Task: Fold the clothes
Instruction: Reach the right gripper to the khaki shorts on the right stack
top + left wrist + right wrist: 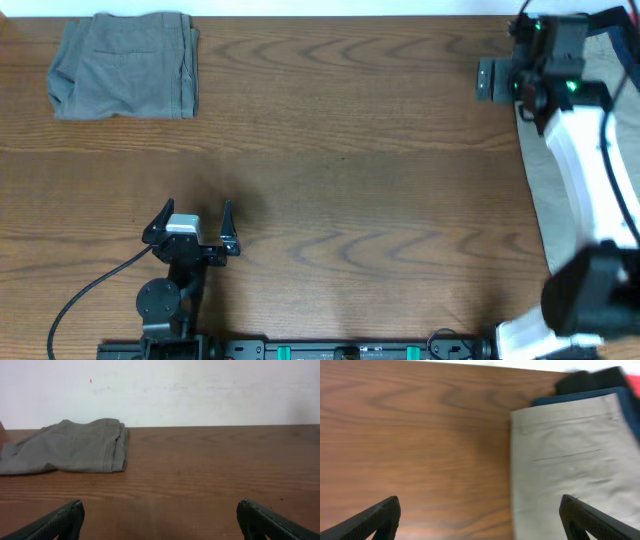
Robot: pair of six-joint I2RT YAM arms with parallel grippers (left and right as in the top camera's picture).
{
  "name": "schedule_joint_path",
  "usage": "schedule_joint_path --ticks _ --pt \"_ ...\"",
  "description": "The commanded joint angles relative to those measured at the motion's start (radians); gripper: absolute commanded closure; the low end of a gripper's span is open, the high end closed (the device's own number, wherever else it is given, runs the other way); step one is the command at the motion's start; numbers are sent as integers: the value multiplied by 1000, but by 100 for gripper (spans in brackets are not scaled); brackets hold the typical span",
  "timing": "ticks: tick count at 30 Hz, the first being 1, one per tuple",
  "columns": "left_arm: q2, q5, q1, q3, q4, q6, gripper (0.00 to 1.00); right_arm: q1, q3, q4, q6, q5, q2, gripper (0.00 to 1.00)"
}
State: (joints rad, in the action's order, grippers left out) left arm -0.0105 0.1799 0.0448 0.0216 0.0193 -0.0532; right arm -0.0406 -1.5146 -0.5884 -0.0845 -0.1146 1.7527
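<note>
My right gripper moves down to the beige trousers' edge by the empty table next, near the waistband corner.
A grey garment (pixel 125 65) lies folded at the table's far left; the left wrist view shows it (pixel 70 447) ahead and to the left. My left gripper (pixel 190 225) is open and empty near the front edge, well short of the garment, its fingers wide apart in its wrist view (pixel 160 512). My right gripper (pixel 492 80) is at the far right of the table. Its fingers are open and empty (pixel 480 510), over the left edge of beige trousers (pixel 570 460), which lie flat on a pile.
Under the beige trousers lie a dark blue garment (pixel 620 397), a black one (pixel 590 380) and a red one (pixel 634 382). The pile (pixel 535 170) sits at the right table edge beneath the white right arm (pixel 580 170). A white wall stands behind the table.
</note>
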Motion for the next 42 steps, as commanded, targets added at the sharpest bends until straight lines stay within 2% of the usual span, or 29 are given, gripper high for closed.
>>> schedule_joint_path --ticks 1,5,8,14,24,34,36,37,38,42 --pt "6 10 5 -18 32 -6 2 -13 -98 -2 -69 -250 140 1" --pt "6 10 5 -18 32 -6 2 -11 -209 -2 -114 -433 296 1" --pt "6 10 5 -18 32 -6 2 -11 -286 -2 -169 -475 407 1" --pt "6 10 5 -18 32 -6 2 -13 -371 17 -179 -507 554 1" --pt "6 10 5 -18 32 -6 2 -40 -384 103 -179 -525 685 1" --pt "6 10 5 -18 32 -6 2 -80 -384 140 -179 -513 734 1" --pt "6 10 5 -18 32 -6 2 -83 -384 143 -178 -513 735 12" --pt "6 10 5 -18 32 -6 2 -83 -384 145 -178 -513 735 25" --pt "6 10 5 -18 32 -6 2 -83 -384 148 -178 -513 734 33" --pt "6 10 5 -18 32 -6 2 -79 -392 144 -141 -518 731 53"
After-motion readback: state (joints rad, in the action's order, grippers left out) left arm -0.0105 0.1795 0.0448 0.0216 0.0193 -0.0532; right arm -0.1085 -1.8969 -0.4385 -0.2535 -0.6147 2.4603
